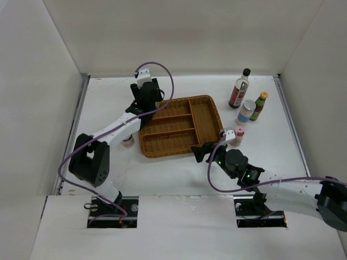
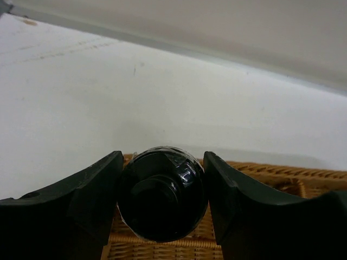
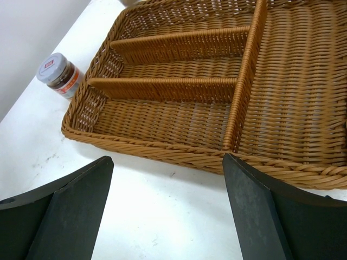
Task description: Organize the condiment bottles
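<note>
The squat black-capped bottle (image 2: 161,195) goes down with my left gripper into the tray's far section (image 2: 203,228) next and is released there. That section lies below and stands empty.
My left gripper (image 1: 147,108) is shut on the squat black-capped bottle (image 2: 161,195) and holds it over the far left corner of the wicker tray (image 1: 205,116). My right gripper (image 1: 199,153) is open and empty, just in front of the tray's near right corner. The tall clear red-labelled bottle (image 1: 239,89), the green-and-yellow-capped bottle (image 1: 259,105), the white-and-blue bottle (image 1: 245,112) and the pink-capped bottle (image 1: 239,135) stand right of the tray. The short lidded jar (image 3: 59,76) stands left of the tray, partly hidden under the left arm in the top view (image 1: 128,142).
The tray's compartments (image 3: 179,116) hold nothing. White walls enclose the table on the left, back and right. A purple cable loops over each arm.
</note>
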Tool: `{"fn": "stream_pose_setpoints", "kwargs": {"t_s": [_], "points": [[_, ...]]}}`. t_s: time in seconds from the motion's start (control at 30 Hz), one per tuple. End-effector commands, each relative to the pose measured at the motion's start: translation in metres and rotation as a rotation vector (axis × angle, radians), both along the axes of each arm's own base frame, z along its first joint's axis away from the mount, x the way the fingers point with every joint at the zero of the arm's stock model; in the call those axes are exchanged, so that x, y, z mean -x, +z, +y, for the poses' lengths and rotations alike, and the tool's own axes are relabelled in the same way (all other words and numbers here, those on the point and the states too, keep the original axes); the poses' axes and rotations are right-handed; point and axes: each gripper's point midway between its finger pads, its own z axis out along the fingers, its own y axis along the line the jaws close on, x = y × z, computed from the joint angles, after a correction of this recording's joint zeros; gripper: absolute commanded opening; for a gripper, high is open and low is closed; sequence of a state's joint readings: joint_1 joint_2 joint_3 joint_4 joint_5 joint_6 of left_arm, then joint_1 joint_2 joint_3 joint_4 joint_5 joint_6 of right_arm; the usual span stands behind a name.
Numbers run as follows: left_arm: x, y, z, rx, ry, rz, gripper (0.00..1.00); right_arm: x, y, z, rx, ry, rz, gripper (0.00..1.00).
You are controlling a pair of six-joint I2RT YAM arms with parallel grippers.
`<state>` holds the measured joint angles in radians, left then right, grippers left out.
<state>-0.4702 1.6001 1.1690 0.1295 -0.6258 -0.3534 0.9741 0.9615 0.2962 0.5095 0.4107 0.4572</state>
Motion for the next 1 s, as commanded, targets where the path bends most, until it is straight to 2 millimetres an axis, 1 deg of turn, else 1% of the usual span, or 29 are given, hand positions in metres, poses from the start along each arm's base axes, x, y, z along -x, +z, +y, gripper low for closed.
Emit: {"fn": "stream_pose_setpoints", "kwargs": {"t_s": [0.0,0.07,0.17,0.27,0.33,0.4,0.43,0.53,0.6,0.7,0.8,0.83,0.9,0.93,0.97], "points": [[-0.012,0.016,-0.018,0.023,-0.031,-0.047,0.38,-0.005,0.020,-0.001,-0.078,-0.018,-0.039,0.89],[-0.014,0.004,-0.023,0.011,-0.038,-0.025,0.38,-0.005,0.019,-0.002,-0.077,-0.018,-0.036,0.89],[-0.017,-0.016,-0.025,-0.011,-0.031,0.007,0.38,-0.005,0.020,-0.001,-0.079,-0.018,-0.038,0.89],[-0.015,-0.035,-0.023,-0.038,-0.024,0.043,0.38,-0.006,0.018,-0.001,-0.072,-0.022,-0.031,0.89],[-0.011,-0.051,-0.017,-0.060,-0.004,0.067,0.39,-0.006,0.018,-0.002,-0.071,-0.024,-0.033,0.89],[-0.008,-0.069,-0.014,-0.079,0.001,0.098,0.45,-0.007,0.019,-0.003,-0.075,-0.027,-0.036,0.89],[-0.007,-0.074,-0.015,-0.085,0.000,0.108,0.48,-0.008,0.018,-0.004,-0.074,-0.031,-0.034,0.89],[-0.002,-0.084,-0.013,-0.089,-0.001,0.120,0.62,-0.008,0.017,-0.004,-0.071,-0.034,-0.032,0.89],[0.000,-0.080,-0.014,-0.076,-0.003,0.100,0.74,-0.009,0.019,-0.005,-0.074,-0.039,-0.040,0.90],[0.007,-0.060,-0.017,-0.051,-0.017,0.058,0.87,-0.010,0.019,-0.006,-0.068,-0.045,-0.038,0.91],[0.021,-0.034,-0.024,-0.002,-0.045,-0.015,0.99,-0.012,0.032,-0.012,-0.085,-0.078,-0.057,0.90],[0.029,-0.025,-0.028,0.019,-0.063,-0.045,1.00,-0.014,0.040,-0.017,-0.089,-0.107,-0.064,0.88],[0.045,-0.008,-0.033,0.059,-0.093,-0.107,1.00,-0.017,0.055,-0.025,-0.082,-0.162,-0.070,0.77],[0.055,-0.001,-0.034,0.083,-0.108,-0.142,1.00,-0.019,0.061,-0.030,-0.068,-0.189,-0.070,0.65],[0.065,0.005,-0.035,0.107,-0.123,-0.173,1.00,-0.021,0.066,-0.036,-0.054,-0.222,-0.068,0.50]]}}
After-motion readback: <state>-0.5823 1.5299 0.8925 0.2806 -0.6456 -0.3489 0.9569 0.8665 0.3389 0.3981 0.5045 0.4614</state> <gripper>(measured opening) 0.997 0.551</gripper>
